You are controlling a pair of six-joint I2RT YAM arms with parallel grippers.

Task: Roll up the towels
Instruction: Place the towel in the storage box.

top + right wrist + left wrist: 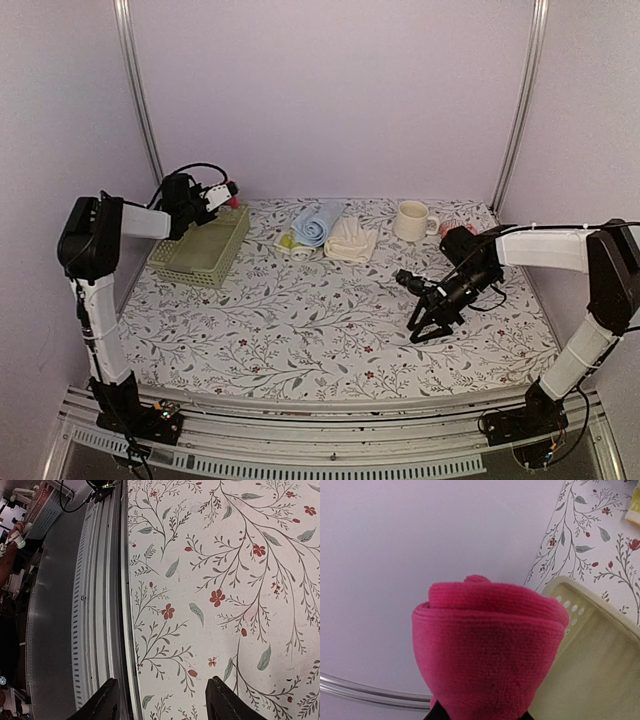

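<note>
The hot pink towel is still hanging above the basket's rim, so my left gripper needs to go down into the far end of the green mesh basket [200, 252] next and let go of the towel there.
My left gripper [224, 193] is shut on a rolled hot pink towel [490, 650], held over the far right corner of the green mesh basket [200, 252]. The roll fills the left wrist view and hides the fingers, with the basket's rim [580, 610] just right of it. At the back of the table lie a light blue towel [316, 222], rolled, a cream-white towel [351, 241], folded, and a pale yellow-green towel [291, 243] tucked beside the blue one. My right gripper [430, 325] hangs open and empty above the bare tablecloth; its fingertips [225, 700] are spread wide apart.
A cream mug [412, 220] stands at the back right, beyond the right arm. The flowered tablecloth [225, 580] ends at a metal rail [100, 605] along the near edge. Lilac walls close in the back and sides.
</note>
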